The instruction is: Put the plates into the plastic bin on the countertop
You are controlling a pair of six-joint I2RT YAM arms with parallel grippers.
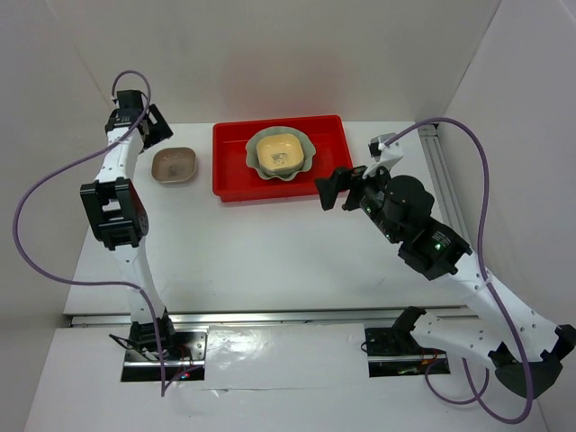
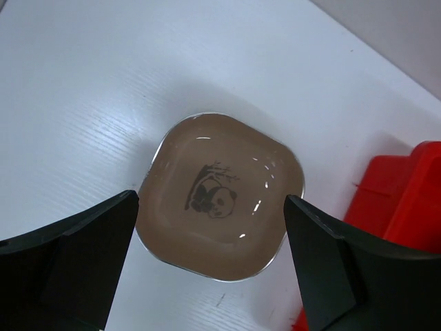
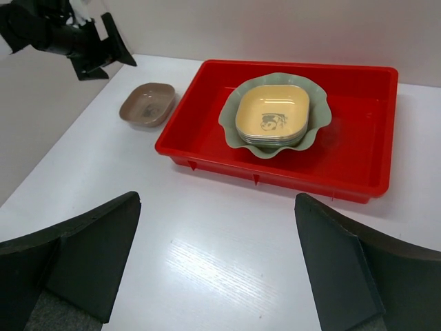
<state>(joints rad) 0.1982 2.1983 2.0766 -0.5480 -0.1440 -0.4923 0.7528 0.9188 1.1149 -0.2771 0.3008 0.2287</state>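
Note:
The brownish-pink dish's rim farthest from the bin has open countertop beside it with room for my fingers, so my left gripper needs to move down onto that rim next and close.
The red plastic bin [image 1: 234, 175] stands at the back of the white countertop [image 1: 261, 261]. In it the large pale green scalloped dish [image 1: 255, 160] holds a stack of small dishes with a yellow one [image 1: 279, 153] on top. A brownish-pink small dish [image 1: 174, 166] with a panda print lies on the countertop left of the bin. My left gripper [image 1: 157, 128] is open and hovers above and just behind this dish [image 2: 220, 196], not touching it. My right gripper [image 1: 335, 189] is open and empty, off the bin's front right corner. The other small dishes are hidden in the stack.
White walls enclose the countertop on the left, back and right. A metal rail [image 1: 445, 171] runs along the right side. The bin's left end shows in the left wrist view [image 2: 406, 200]. The bin [image 3: 207, 148] and stack [image 3: 272, 117] lie ahead of my right gripper.

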